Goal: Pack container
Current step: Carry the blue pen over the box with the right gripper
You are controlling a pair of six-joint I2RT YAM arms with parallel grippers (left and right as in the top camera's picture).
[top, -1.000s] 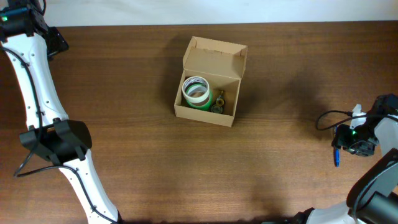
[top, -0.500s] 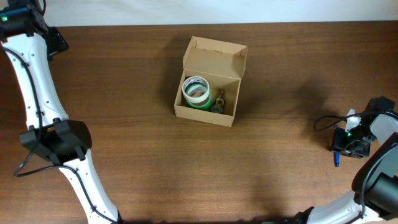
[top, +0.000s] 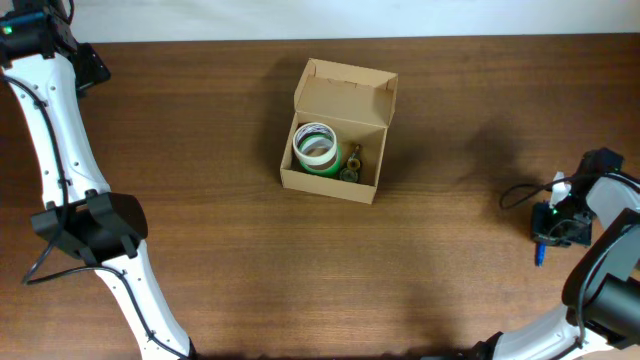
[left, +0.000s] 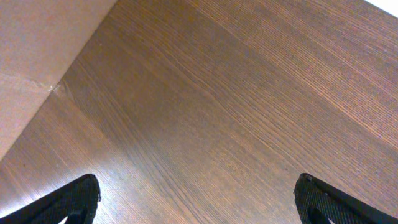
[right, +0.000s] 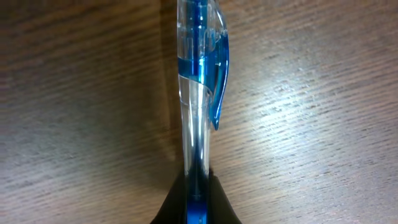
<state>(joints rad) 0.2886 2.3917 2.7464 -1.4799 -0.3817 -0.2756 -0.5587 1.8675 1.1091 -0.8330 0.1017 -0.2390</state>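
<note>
The pen (top: pixel 539 254) lifts across in my right gripper next, turns, and lowers inside the box's near side (top: pixel 331 177) for release. The open box lies to its left in the overhead view.
The container (top: pixel 328 186) is a tan cardboard box at the table's middle, with its flap lid standing open at the back. Inside it lie a green tape roll (top: pixel 316 148) and a small dark object (top: pixel 352 166). My right gripper (top: pixel 548 236) is low over the table at the far right. It is shut on a clear blue pen (top: pixel 539 254), which lies along the wood in the right wrist view (right: pixel 199 93), gripped between the fingers (right: pixel 196 200). My left gripper (left: pixel 196 190) is open and empty over bare wood, far from the box.
The left arm (top: pixel 60 150) runs along the table's left side, up to the back left corner. A black cable (top: pixel 520 190) loops beside the right wrist. A pale surface (left: pixel 37 56) shows past the table's edge in the left wrist view.
My right gripper has shifted slightly left and back with the pen in it. The left arm and the box have not moved.
</note>
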